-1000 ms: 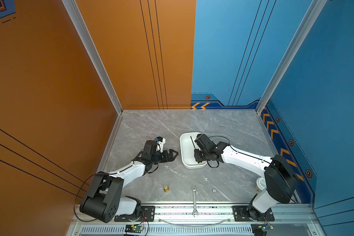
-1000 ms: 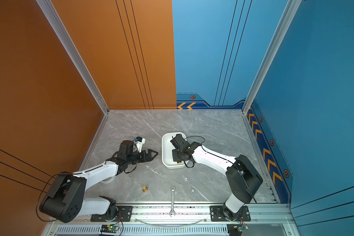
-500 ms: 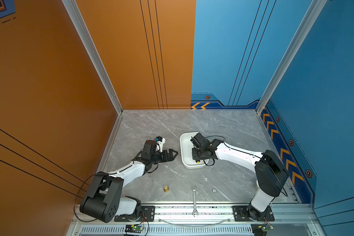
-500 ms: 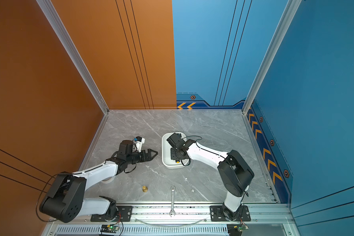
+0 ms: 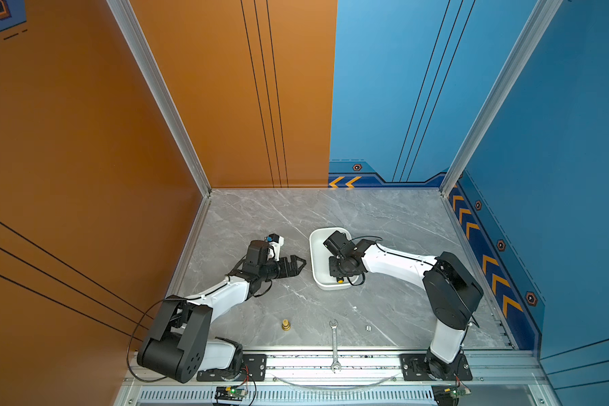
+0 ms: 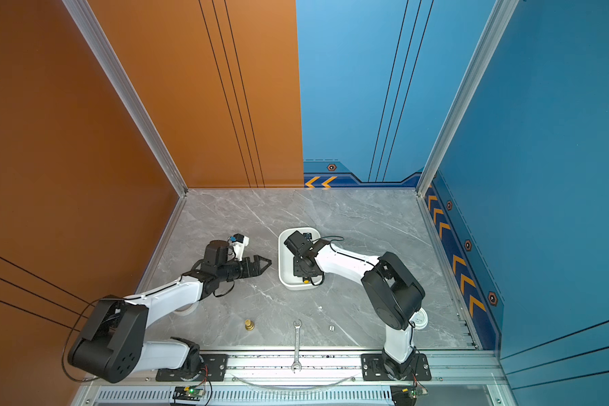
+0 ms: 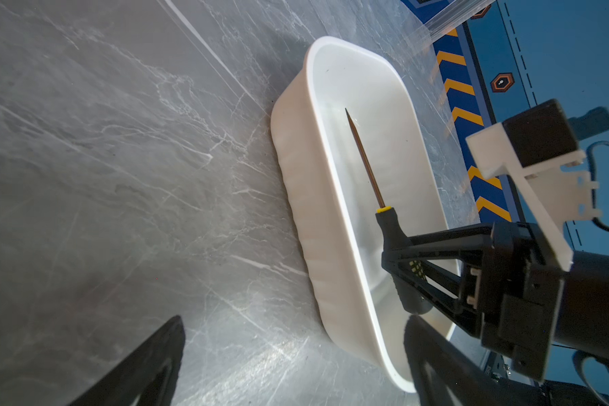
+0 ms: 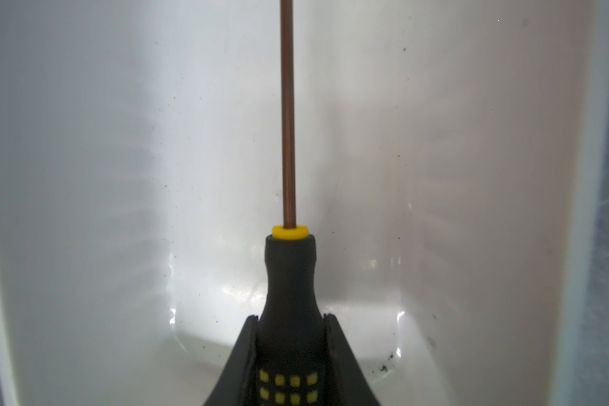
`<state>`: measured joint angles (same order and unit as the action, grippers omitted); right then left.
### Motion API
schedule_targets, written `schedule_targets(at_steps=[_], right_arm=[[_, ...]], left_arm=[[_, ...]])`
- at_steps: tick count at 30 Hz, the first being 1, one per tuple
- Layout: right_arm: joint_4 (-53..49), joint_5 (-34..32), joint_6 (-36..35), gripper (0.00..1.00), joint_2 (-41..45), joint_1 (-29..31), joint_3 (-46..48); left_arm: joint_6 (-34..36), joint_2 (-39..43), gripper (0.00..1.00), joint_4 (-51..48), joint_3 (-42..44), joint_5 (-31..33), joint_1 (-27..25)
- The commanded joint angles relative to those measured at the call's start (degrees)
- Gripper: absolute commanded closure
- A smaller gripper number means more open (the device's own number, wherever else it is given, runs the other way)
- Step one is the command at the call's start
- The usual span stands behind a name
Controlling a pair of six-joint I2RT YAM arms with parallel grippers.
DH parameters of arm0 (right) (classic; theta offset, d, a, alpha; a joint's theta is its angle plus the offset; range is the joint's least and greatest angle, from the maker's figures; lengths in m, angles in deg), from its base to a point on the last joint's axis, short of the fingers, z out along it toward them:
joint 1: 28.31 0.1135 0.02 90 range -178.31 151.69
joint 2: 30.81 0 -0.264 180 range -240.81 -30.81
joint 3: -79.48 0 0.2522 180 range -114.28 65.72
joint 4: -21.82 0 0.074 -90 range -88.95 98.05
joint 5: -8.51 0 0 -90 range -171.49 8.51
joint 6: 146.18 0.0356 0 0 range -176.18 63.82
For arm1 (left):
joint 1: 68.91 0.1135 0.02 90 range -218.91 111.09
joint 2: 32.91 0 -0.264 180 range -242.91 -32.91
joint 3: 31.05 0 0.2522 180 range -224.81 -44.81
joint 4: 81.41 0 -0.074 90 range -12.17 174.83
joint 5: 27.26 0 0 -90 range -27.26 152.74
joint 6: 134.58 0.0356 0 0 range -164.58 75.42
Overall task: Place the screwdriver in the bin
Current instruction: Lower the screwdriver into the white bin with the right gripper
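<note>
I will next move the screwdriver's black, yellow-dotted handle down onto the bin's white bottom between its long sides with my right gripper and release the screwdriver (image 8: 290,281) there.
The white bin (image 5: 313,260) (image 6: 282,262) lies mid-table, its long side running away from the front rail. My right gripper (image 8: 290,318) (image 7: 389,253) (image 5: 339,272) is shut on the screwdriver's (image 8: 290,281) (image 7: 364,158) black, yellow-dotted handle. It holds the tool inside the bin's (image 7: 331,182) walls, thin shaft pointing along the bin's length toward the far end. I cannot tell whether the tip touches the floor. The yellow end cap (image 5: 339,280) (image 6: 306,281) peeks out near the bin's front end. My left gripper (image 7: 294,318) (image 5: 301,262) (image 6: 268,262) stands open and empty just left of the bin.
A silver wrench (image 5: 334,346) (image 6: 296,346) lies across the front rail. A brass fitting (image 5: 286,324) and a small white die (image 5: 368,328) sit near the front edge. A round white jar (image 6: 421,318) shows behind the right arm. Walls close three sides.
The right arm's elbow has swung back and left. Its gripper shifted slightly left over the bin with the screwdriver still held. The left arm has not moved.
</note>
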<state>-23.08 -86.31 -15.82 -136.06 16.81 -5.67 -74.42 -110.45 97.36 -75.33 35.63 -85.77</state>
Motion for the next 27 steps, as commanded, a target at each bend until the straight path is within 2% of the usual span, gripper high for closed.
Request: schedule_targets(at_steps=[1, 11, 20, 27], right_arm=[[-1.9, -1.9, 0.9, 1.00, -1.3, 0.5, -2.0], [-1.8, -1.6, 0.2, 1.00, -3.9, 0.4, -3.3], [-1.7, -1.4, 0.4, 0.87, -5.8, 0.5, -3.8], [-1.7, -1.2, 0.2, 0.73, -6.4, 0.5, -4.0]], left_arm=[[0.8, -0.8, 0.02, -0.6, -1.6, -1.3, 0.4], [0.6, -1.0, 0.02, -0.7, -1.6, -1.3, 0.4], [0.4, -1.1, 0.02, -0.7, -1.6, -1.3, 0.4], [0.4, -1.3, 0.02, -0.7, -1.6, -1.2, 0.4]])
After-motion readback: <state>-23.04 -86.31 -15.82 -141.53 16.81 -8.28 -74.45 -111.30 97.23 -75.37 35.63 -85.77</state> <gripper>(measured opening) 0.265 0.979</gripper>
